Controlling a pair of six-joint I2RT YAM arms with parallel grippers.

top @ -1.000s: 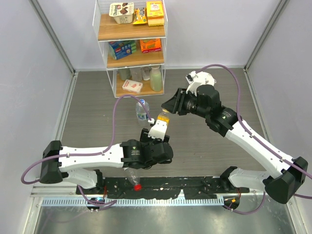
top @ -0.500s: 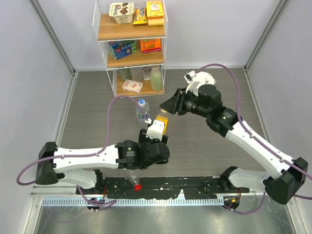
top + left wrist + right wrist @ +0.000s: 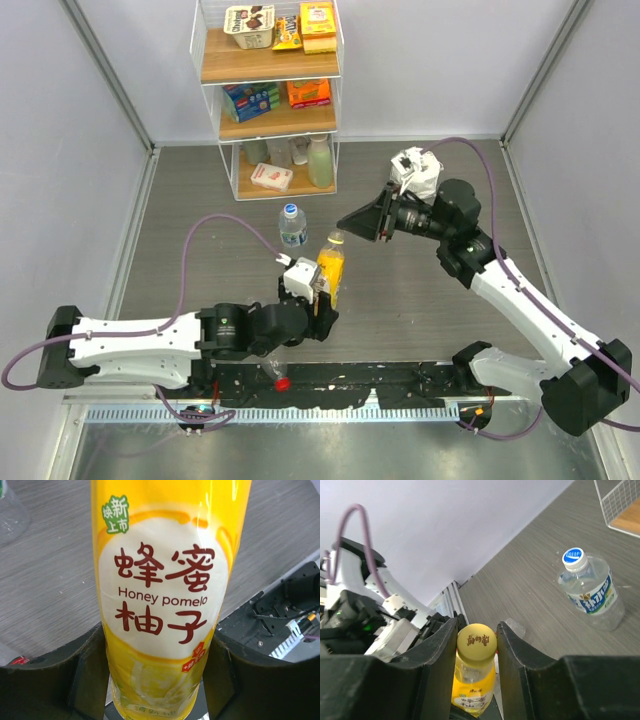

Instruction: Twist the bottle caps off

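My right gripper will lift the yellow cap off next. Then it will lower the cap to the right in the top view, onto the table (image 3: 403,281) beside the yellow bottle.
The yellow bottle (image 3: 331,270) stands nearly upright above the table, with my left gripper (image 3: 321,292) shut round its lower body (image 3: 165,605). Both left fingers (image 3: 87,672) press its sides. Its yellow cap (image 3: 476,641) sits between the fingers of my right gripper (image 3: 477,645), which is shut on it from above (image 3: 345,232). A clear bottle with a blue label (image 3: 291,226) stands upright on the table behind, its cap (image 3: 573,556) on. Another clear bottle (image 3: 270,362) lies by the near rail with a red cap (image 3: 284,382).
A wire shelf unit (image 3: 270,100) with boxes, packets and a pale green bottle (image 3: 320,160) stands at the back. A black rail (image 3: 380,378) runs along the near edge. Grey walls close in both sides.
My left arm has drawn back toward the near left, bringing the yellow bottle nearer and more upright. The right gripper drew away from it to the right and narrowed onto the cap.
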